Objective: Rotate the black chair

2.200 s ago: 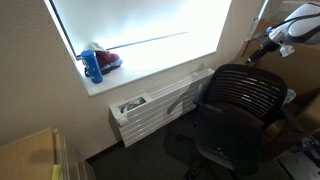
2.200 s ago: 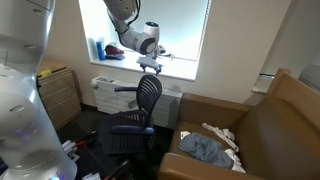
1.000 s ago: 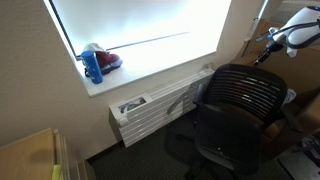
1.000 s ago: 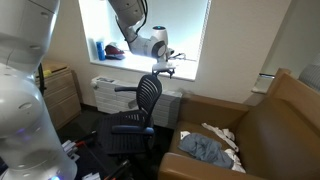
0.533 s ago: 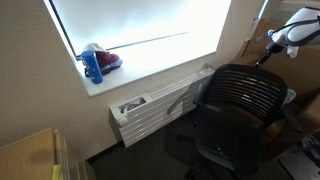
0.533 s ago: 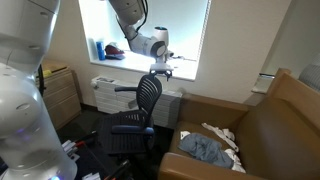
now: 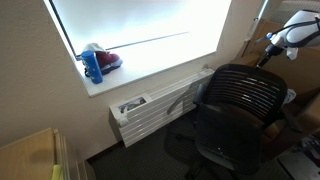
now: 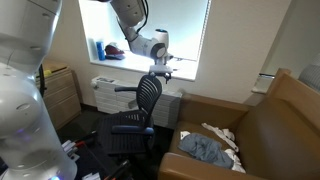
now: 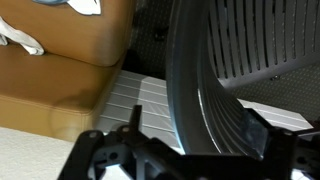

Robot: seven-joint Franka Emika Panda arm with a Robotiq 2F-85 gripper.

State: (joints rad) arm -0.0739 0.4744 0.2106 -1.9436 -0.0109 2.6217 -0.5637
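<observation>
The backrest's top rim (image 7: 258,69) is already between my gripper's open fingers. I should next keep my gripper in place and close its fingers onto that rim.
The black chair (image 7: 243,100) has a wide slatted mesh backrest and stands before the window heater; it also shows in an exterior view (image 8: 146,98). My gripper (image 7: 268,43) hangs just above the top edge of the backrest, as the exterior view (image 8: 163,63) also shows. In the wrist view the backrest's curved rim (image 9: 190,90) fills the middle. The gripper (image 9: 198,128) is open, with one finger on each side of the rim. I cannot tell whether the fingers touch it.
A blue bottle (image 7: 93,66) and a red object (image 7: 108,60) sit on the window sill. A white heater (image 7: 150,105) is under the window. A brown sofa (image 8: 270,125) with crumpled cloth (image 8: 205,148) stands close beside the chair. A wooden cabinet (image 8: 60,92) is against the wall.
The gripper moved sideways along the window to the top of the chair's backrest, then stayed almost still. The chair has not visibly turned.
</observation>
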